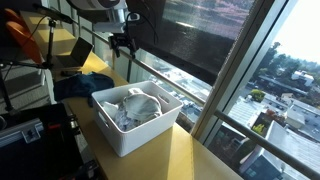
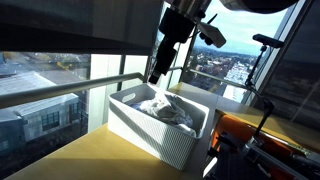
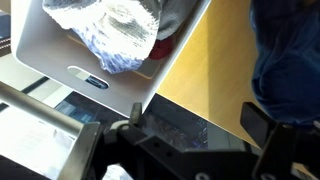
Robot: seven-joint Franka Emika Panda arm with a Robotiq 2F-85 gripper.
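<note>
The cloth's folds are below, outside my spread fingers. My gripper should next move toward the right in the wrist view and down onto the dark blue cloth (image 1: 73,87) (image 3: 288,62).
A white plastic bin (image 1: 112,135) stands on a wooden table (image 1: 190,155) by a large window, and it shows in both exterior views (image 2: 140,130). Crumpled light clothes (image 1: 135,108) lie inside it (image 2: 165,110). My gripper (image 1: 122,42) hangs high above the table past the bin's far end (image 2: 157,72), open and empty, touching nothing. In the wrist view the gripper (image 3: 197,118) has its fingers spread over the table edge. The bin (image 3: 60,60) with the clothes (image 3: 115,35) is at the upper left.
A dark blue cloth (image 1: 85,85) lies on the table beside the bin (image 3: 285,60). The window frame (image 1: 235,70) runs along the table edge. A tripod (image 2: 265,60) and an orange object (image 2: 250,135) stand behind the bin.
</note>
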